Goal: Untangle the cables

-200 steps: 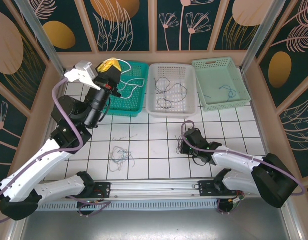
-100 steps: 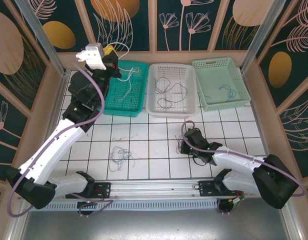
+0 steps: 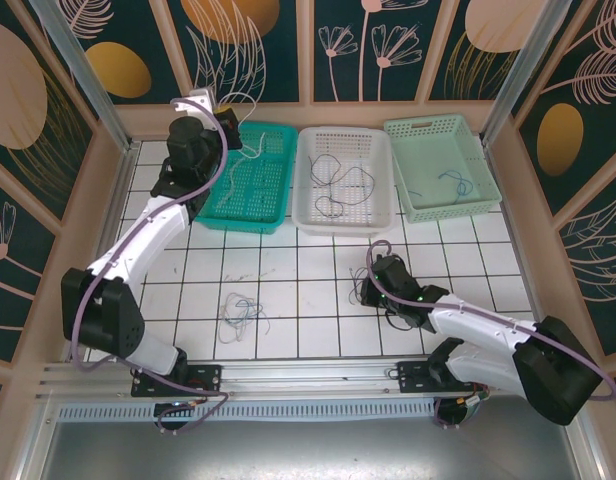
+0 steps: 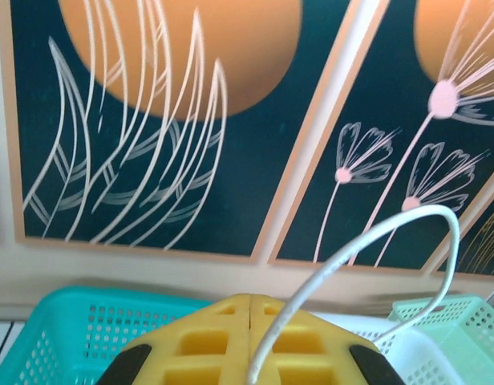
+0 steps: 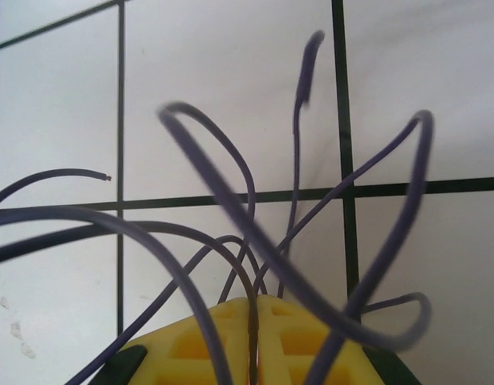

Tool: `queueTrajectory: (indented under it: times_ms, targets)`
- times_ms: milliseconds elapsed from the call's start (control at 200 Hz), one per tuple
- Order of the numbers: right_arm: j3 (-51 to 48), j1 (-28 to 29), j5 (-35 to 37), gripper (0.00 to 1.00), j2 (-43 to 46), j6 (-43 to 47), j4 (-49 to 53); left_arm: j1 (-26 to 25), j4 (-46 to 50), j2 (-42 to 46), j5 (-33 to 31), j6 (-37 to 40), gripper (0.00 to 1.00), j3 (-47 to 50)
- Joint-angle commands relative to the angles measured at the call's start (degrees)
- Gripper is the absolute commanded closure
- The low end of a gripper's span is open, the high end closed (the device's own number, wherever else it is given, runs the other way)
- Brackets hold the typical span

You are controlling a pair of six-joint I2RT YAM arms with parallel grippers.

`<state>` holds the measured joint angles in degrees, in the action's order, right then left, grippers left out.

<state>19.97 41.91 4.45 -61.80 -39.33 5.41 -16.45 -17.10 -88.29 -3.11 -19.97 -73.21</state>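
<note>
The left gripper moves down next, tilting down, over the teal basket's bottom to release the pale white cable (image 4: 375, 237), since the cable's hanging part already trails there.
My left gripper (image 3: 226, 112) is raised at the back wall, over the rear left corner of the teal basket (image 3: 220, 212). Its yellow jaws (image 4: 251, 303) are shut on a pale white cable (image 4: 375, 237). This cable arcs out and hangs down into the basket (image 3: 250, 150). On the tiles right of centre, my right gripper (image 3: 372, 289) sits low, jaws (image 5: 252, 305) shut on a dark navy cable (image 5: 305, 72). The cable's loops spread over the tiles ahead of it. A loose tangle of pale and blue cables (image 3: 238, 312) lies on the tiles front left.
A white basket (image 3: 304, 205) in the middle of the back row holds dark cables (image 3: 333, 185). A pale green basket (image 3: 420, 208) to its right holds a blue cable (image 3: 454, 181). Patterned walls enclose the table on three sides.
My left arm has swung down and back toward the rear wall, carrying the white cable with it. The right arm has stayed nearly still.
</note>
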Motion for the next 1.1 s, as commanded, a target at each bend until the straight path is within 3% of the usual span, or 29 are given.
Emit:
queueTrajectory:
  times_ms: [0,420,751,856,931,1036,1096]
  targets:
    - [1.04,-0.34,-0.67,0.9,-0.97,1.1,-0.24,2.06,-4.14,-2.12,3.88,-4.27,1.0,2.37]
    - [0.86,-0.34,-0.97,0.9,-1.11,0.88,-0.15,2.79,-1.72,-11.16,9.0,-7.5,1.0,3.34]
    - [0.43,-0.34,-0.84,0.9,-1.05,0.68,0.21,2.94,4.46,-14.0,6.41,-9.72,0.75,2.55]
    - [0.49,-0.34,-0.76,0.9,-1.12,0.74,0.23,3.09,6.41,-14.54,6.1,-9.78,0.73,1.85]
    - [0.73,-0.32,-0.5,0.9,-0.91,0.92,0.75,3.09,6.97,-14.32,5.69,-9.96,0.65,1.75]
    - [1.26,-0.38,-0.08,0.89,-0.26,1.61,1.54,3.03,6.25,-12.55,7.47,-9.35,0.6,2.36]
    - [1.55,-0.34,0.08,0.84,0.41,2.14,1.96,2.74,5.07,-10.85,10.12,-8.41,0.58,3.38]
